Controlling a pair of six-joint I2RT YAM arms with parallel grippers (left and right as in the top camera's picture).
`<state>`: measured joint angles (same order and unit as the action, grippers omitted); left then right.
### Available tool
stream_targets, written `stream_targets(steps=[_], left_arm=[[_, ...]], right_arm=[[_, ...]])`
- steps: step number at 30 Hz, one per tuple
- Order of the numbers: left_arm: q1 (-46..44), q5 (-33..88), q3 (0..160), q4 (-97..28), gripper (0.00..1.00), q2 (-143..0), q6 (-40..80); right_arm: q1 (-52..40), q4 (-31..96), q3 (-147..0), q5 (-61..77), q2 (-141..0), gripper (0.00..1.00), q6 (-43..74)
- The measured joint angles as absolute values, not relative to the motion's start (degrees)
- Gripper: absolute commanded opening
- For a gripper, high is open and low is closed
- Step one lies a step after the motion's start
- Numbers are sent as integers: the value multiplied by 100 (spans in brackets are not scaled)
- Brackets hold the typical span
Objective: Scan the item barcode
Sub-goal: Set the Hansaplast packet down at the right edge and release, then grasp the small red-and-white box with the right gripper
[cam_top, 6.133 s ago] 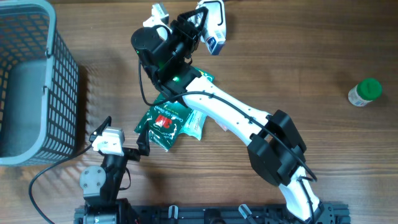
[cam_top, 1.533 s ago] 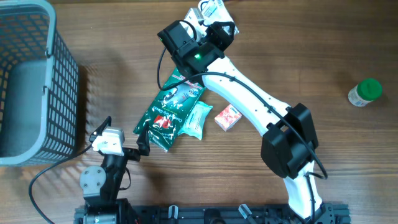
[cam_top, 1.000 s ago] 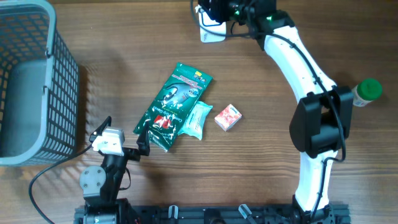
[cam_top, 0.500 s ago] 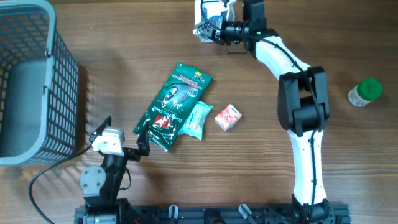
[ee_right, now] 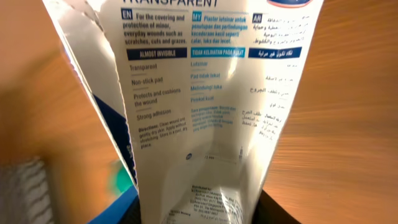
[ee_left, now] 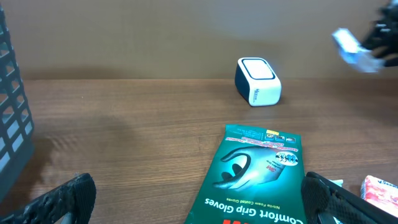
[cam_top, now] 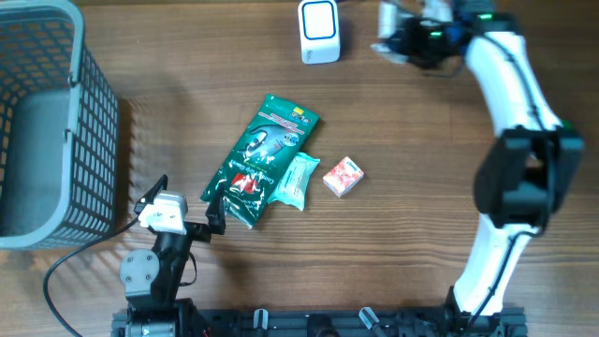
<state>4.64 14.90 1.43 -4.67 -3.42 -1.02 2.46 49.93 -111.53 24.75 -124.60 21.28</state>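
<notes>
The right gripper carries the box to its right in the overhead view and down next, onto the empty tabletop below, and releases it clear of the scanner point(cam_top: 319, 32).
The item is a white and blue plaster box point(ee_right: 205, 106) printed with small text, and my right gripper point(ee_right: 199, 211) is shut on its lower end. Overhead, the box point(cam_top: 387, 36) shows blurred in the right gripper point(cam_top: 404, 39) at the table's far edge, to the right of the white barcode scanner point(cam_top: 319, 32). The left wrist view has the scanner point(ee_left: 257, 81) at the back and the held box point(ee_left: 353, 48) in the air to its right. No barcode shows on the face I see. My left gripper point(cam_top: 178, 211) stands open near the front left, holding nothing.
A green gloves pack point(cam_top: 262, 159), a teal packet point(cam_top: 298, 180) and a small red box point(cam_top: 343, 176) lie mid-table. A grey mesh basket point(cam_top: 56, 122) stands at the far left. The gloves pack point(ee_left: 258, 168) lies just ahead of the left fingers point(ee_left: 68, 199).
The right arm has swung to the right with the plaster box, from over the scanner to its right side, leaving the scanner uncovered. The left arm has not moved.
</notes>
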Motion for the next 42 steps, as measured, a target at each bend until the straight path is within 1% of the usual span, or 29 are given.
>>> stream_targets(steps=[3, 4, 6, 7, 8, 9, 11, 14, 16, 18, 22, 24, 25, 28, 31, 32, 35, 37, 38, 39, 41, 42], left_arm=[[464, 1490, 143, -467, 100, -344, -102], [464, 1490, 143, -464, 100, -344, -102], [464, 1490, 143, -464, 100, -344, -102], [464, 1490, 143, -464, 100, -344, -102], [464, 1490, 143, -464, 100, -344, -102], [464, 1490, 143, -464, 100, -344, -104], [464, 1490, 143, -464, 100, -344, -104], [464, 1490, 143, -464, 100, -344, -104], [464, 1490, 143, -464, 100, -344, -104], [464, 1490, 143, -464, 100, -344, -102], [464, 1490, 143, -464, 100, -344, -102], [464, 1490, 143, -467, 100, -344, -104], [464, 1490, 143, -464, 100, -344, -102], [464, 1490, 143, -464, 100, -344, -102], [464, 1490, 143, -464, 100, -344, -102], [464, 1490, 143, -464, 100, -344, -102], [464, 1490, 143, -464, 100, -344, -104], [464, 1490, 143, -462, 100, -344, -104], [464, 1490, 143, -467, 100, -346, -102], [464, 1490, 143, -464, 100, -349, -102], [464, 1490, 143, -462, 100, -349, -102], [464, 1490, 143, -467, 100, -349, -102]], right_arm=[[823, 5365, -10997, 814, -12436, 33, 2064], [1061, 5310, -10842, 320, -12464, 35, 2058], [1444, 5081, -10615, -292, -12523, 36, 2040], [1594, 5002, -10580, -464, -12562, 49, 2038], [1715, 4980, -10558, -596, -12580, 72, 2038], [1828, 4980, -10534, -731, -12582, 100, 2029], [2093, 4995, -10534, -1041, -12582, 100, 2143], [2353, 5059, -10580, -1098, -12573, 100, 2178], [2370, 5094, -10728, -1011, -12499, 100, 2180], [2250, 5245, -10871, -617, -12189, 100, 2182], [1444, 6171, -11122, 895, -11181, 99, 2150], [744, 6871, -11168, 1584, -10991, 100, 1898], [355, 7166, -11083, 1763, -10993, 97, 1769], [-633, 7640, -10499, 1861, -11004, 96, 1564], [-1544, 7682, -9529, 1682, -11028, 96, 1540], [-1678, 7564, -9258, 1601, -11032, 96, 1603], [-1769, 6674, -8337, 1439, -11065, 95, 1798], [-1754, 5664, -7684, 1406, -11067, 95, 1859], [-1754, 5312, -7483, 1463, -11069, 93, 1872], [-1754, 4998, -7258, 1538, -11069, 89, 1905], [-1752, 4362, -6842, 1828, -11000, 76, 1964], [-1752, 4134, -6737, 1916, -10954, 53, 2018]])
